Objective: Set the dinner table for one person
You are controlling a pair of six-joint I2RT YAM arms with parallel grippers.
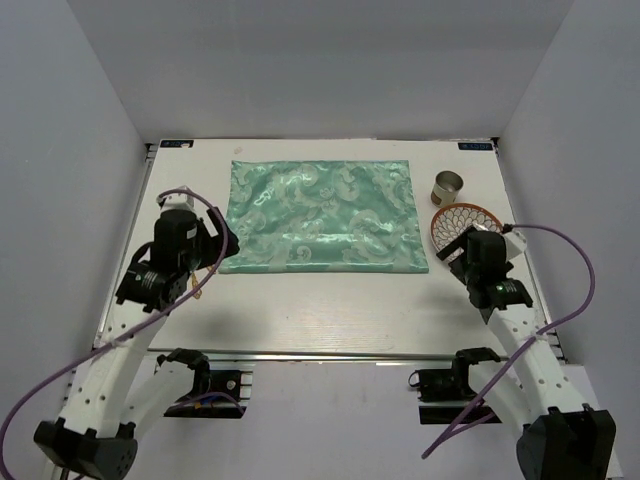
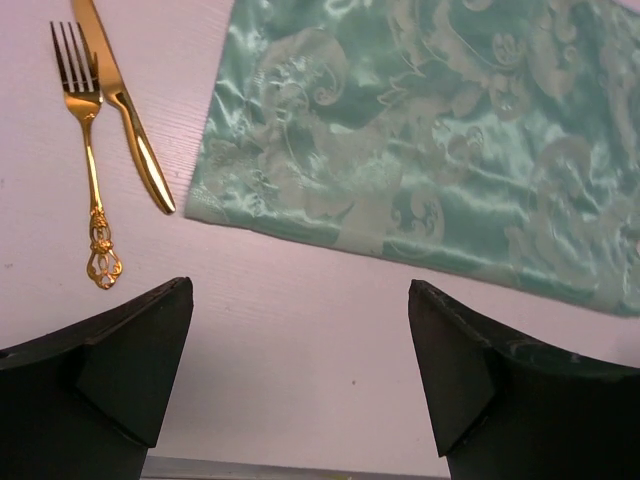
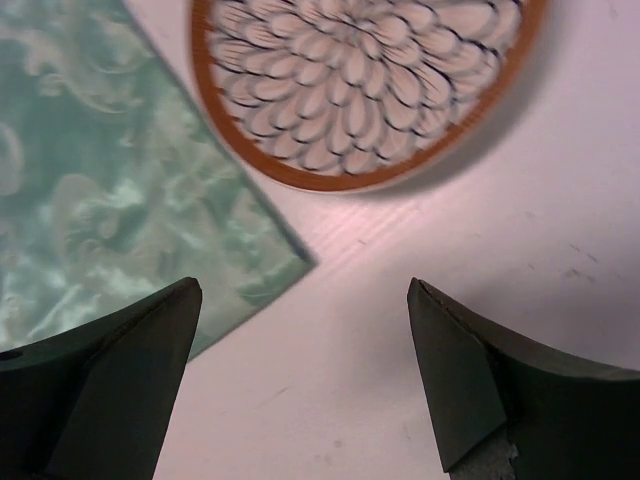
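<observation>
My right gripper lowers and turns next until its fingers straddle the plate's near rim (image 3: pixel 435 155), which lies below the gripper, raised above the table.
The white dinner table (image 1: pixel 330 310) carries a mint-green patterned cloth (image 1: pixel 320 215) in its middle. A round plate (image 1: pixel 463 222) with a petal pattern and a brown rim lies just right of the cloth. A small metal cup (image 1: pixel 447 187) stands behind it. A gold fork (image 2: pixel 90 170) and gold knife (image 2: pixel 125 105) lie side by side left of the cloth (image 2: pixel 430 130). My left gripper (image 2: pixel 300 285) is open and empty over bare table near the cloth's front left corner. My right gripper (image 3: pixel 303 283) is open and empty, just short of the plate (image 3: pixel 360 80) and the cloth's corner (image 3: pixel 100 200).
White walls close the table in at the back and both sides. A metal rail (image 1: pixel 320 357) runs along the near edge, by the arm bases. In the top view the left arm (image 1: pixel 170 255) covers most of the cutlery.
</observation>
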